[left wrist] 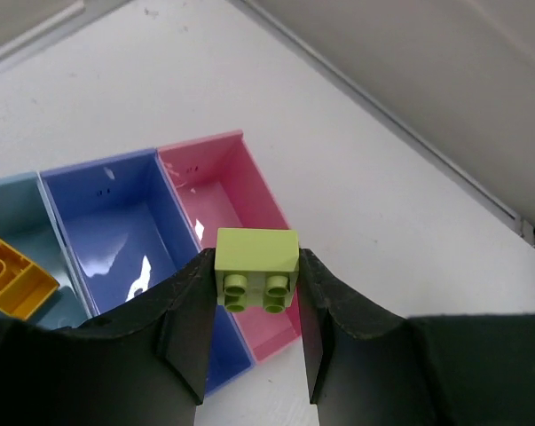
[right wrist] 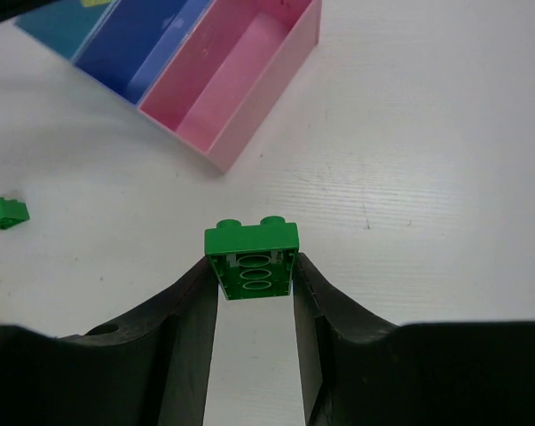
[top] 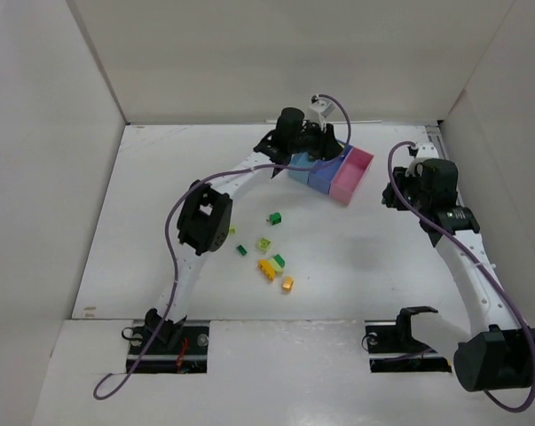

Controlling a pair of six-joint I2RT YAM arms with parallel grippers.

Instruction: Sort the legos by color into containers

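Note:
The pale lime brick needs to go from the pink bin's edge to over the empty darker blue bin, so my left gripper will lower and turn first.
Three joined bins stand at the back: light blue [top: 300,169], darker blue [top: 325,173] and pink [top: 351,175]. My left gripper [left wrist: 255,275] is shut on a pale lime brick [left wrist: 256,260] above the edge between the darker blue bin [left wrist: 125,231] and the pink bin [left wrist: 236,209]. A yellow brick [left wrist: 10,277] lies in the light blue bin. My right gripper [right wrist: 254,271] is shut on a dark green brick [right wrist: 252,253] above the table, right of the pink bin [right wrist: 236,84]. Several loose bricks [top: 271,257] lie mid-table.
White walls enclose the table on the left, back and right. The left arm's elbow [top: 203,222] hangs over the table left of the loose bricks. A dark green brick [right wrist: 3,213] lies at the left edge of the right wrist view.

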